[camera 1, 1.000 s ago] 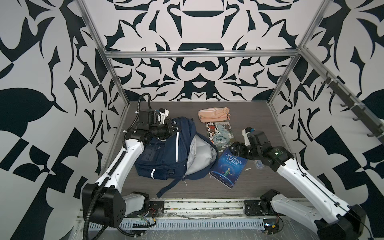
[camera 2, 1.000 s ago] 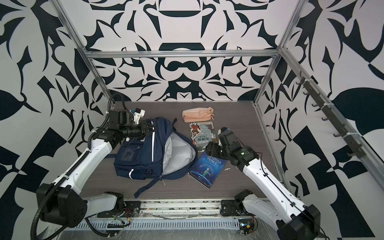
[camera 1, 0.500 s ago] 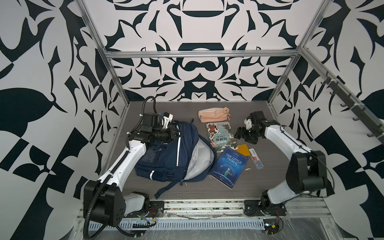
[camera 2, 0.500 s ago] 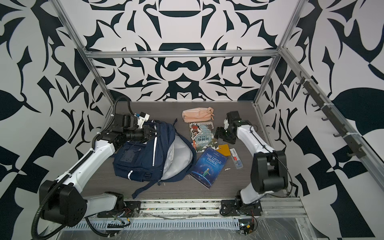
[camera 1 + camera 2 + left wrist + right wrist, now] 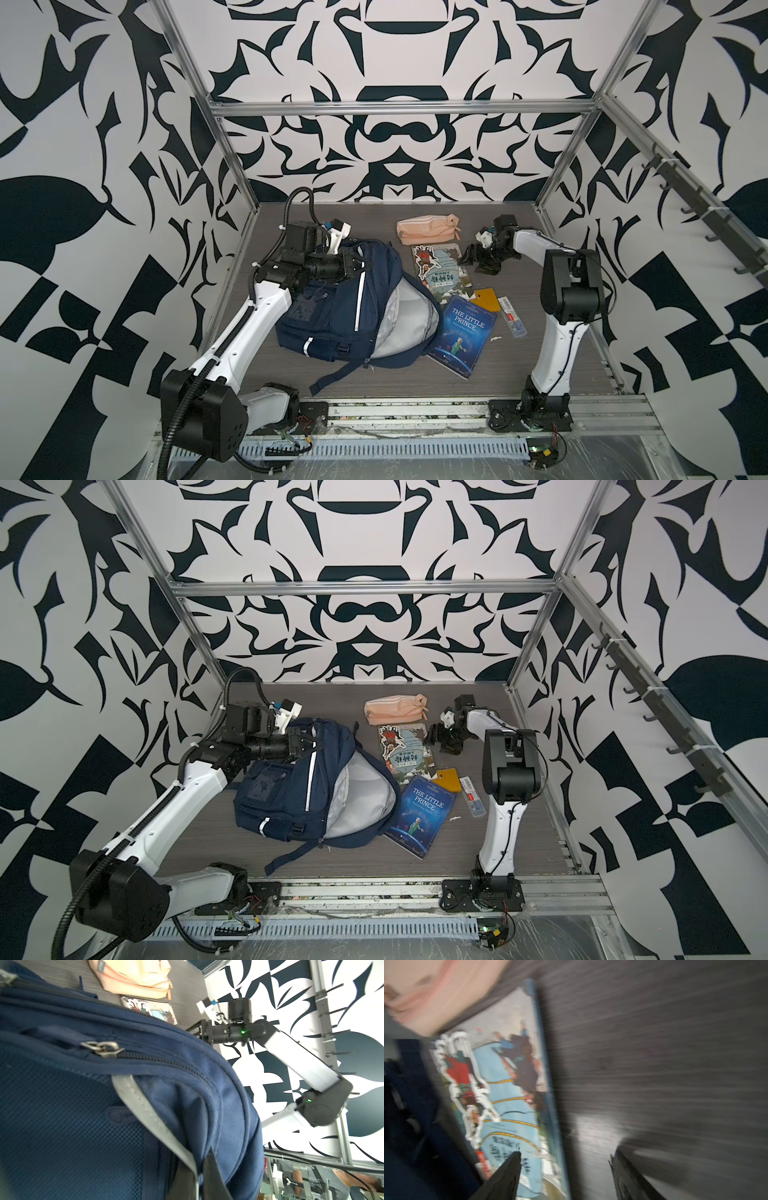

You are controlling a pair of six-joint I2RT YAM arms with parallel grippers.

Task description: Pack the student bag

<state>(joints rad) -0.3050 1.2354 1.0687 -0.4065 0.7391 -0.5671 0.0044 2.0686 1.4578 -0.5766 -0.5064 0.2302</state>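
Note:
The right gripper should next slide low toward the bag (image 5: pixel 345 307) and a little back, onto the comic book's blue spine edge (image 5: pixel 467 274), because its open fingers are already on either side of that edge.
The student bag (image 5: pixel 345 307) (image 5: pixel 291 787), navy with white stripes, lies on the left of the table, its main pocket gaping and showing grey lining. My left gripper (image 5: pixel 360 266) (image 5: pixel 311 746) is shut on the bag's top edge; the left wrist view shows the bag (image 5: pixel 83 1105) and the gripper (image 5: pixel 202 1159) pinching fabric at a pale stripe. My right gripper (image 5: pixel 478 264) (image 5: pixel 440 742) is open, low at the right edge of a comic book (image 5: pixel 440 266) (image 5: pixel 508 1088). In the blurred right wrist view the gripper (image 5: pixel 564 1155) straddles that edge, holding nothing.
A peach-pink pouch (image 5: pixel 428 227) (image 5: pixel 133 974) lies at the back, just beyond the comic book. A blue book titled The Little Prince (image 5: pixel 463 332) lies right of the bag, with a yellow card (image 5: pixel 486 300) and a clear slim case (image 5: pixel 512 322) beside it.
My right arm has swung from over the blue book to the back, beside the comic book, with jaws slightly narrower. The left gripper has shifted right a little, raising the bag's top.

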